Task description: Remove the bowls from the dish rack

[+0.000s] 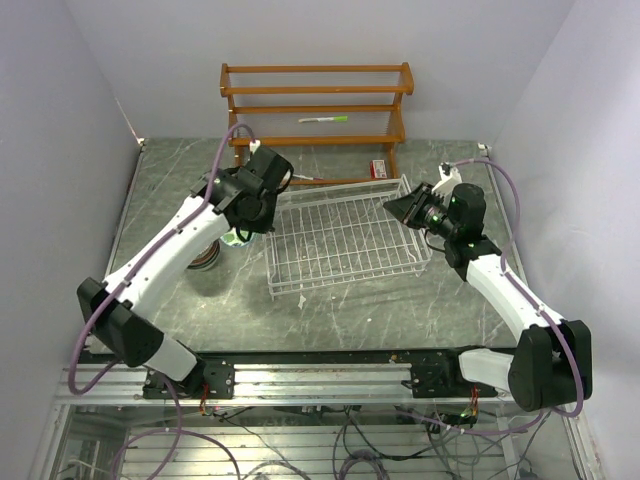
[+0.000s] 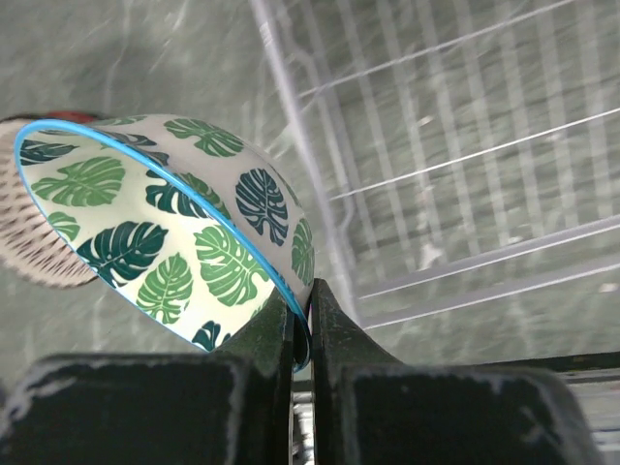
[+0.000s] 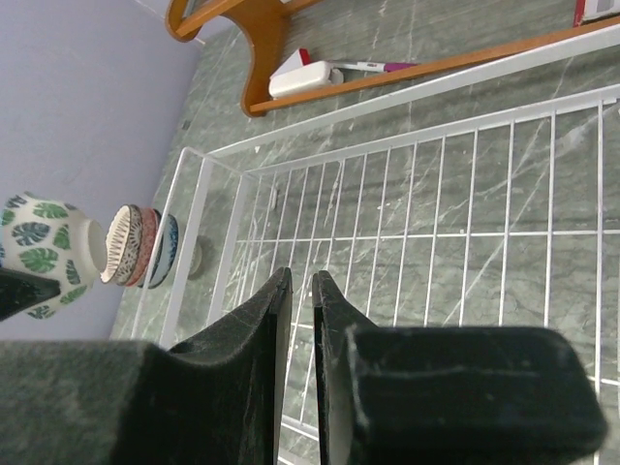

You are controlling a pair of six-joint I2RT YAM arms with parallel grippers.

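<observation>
My left gripper should next move over the stack of bowls, go down and release the green-and-white bowl, because the stack is below it and to its left in the top view.
My left gripper is shut on the rim of a green-and-white leaf-patterned bowl with a blue edge. It holds the bowl tilted, just left of the dish rack and above a stack of bowls on the table. In the top view the held bowl is mostly hidden under the left gripper. The rack holds no bowls where I can see it. My right gripper is shut and empty, hovering over the rack's right end. The right wrist view shows the held bowl beside the stack.
A brown wooden three-tier shelf stands behind the rack with a green pen on it. A small red-and-white box lies near its foot. Walls close in on both sides of the table.
</observation>
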